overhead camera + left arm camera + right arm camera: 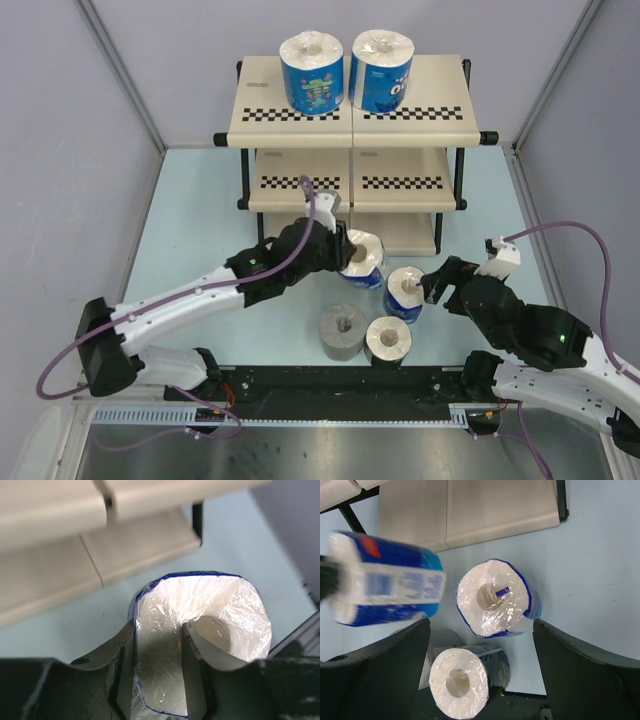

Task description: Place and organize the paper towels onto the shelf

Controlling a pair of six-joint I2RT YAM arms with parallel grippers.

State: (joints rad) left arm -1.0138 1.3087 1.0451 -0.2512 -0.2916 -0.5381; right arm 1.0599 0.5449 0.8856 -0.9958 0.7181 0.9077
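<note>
The shelf's middle board point(378, 178) is empty beside its centre seam, so my left gripper will next move its roll up and outward onto that board and let go of it there.
The shelf point(440, 95) stands at the back with two blue-wrapped paper towels point(311, 72) point(381, 70) upright on its top board. My left gripper point(340, 250) is shut on a third blue-wrapped roll point(364, 258), held above the table in front of the shelf. In the left wrist view one finger point(192, 660) sits in the core and the other outside the roll's wall point(220, 605). My right gripper point(437, 283) is open beside a fourth blue-wrapped roll point(405, 293), which stands just beyond its fingertips point(492, 600). A grey roll point(343, 330) and a dark-wrapped roll point(388, 341) stand near the front edge.
The shelf's lowest board point(490, 515) lies just beyond the rolls, and its middle board point(400, 180) holds nothing. The black base rail point(330, 385) runs right in front of the grey and dark rolls point(465, 680). Grey walls close in both sides.
</note>
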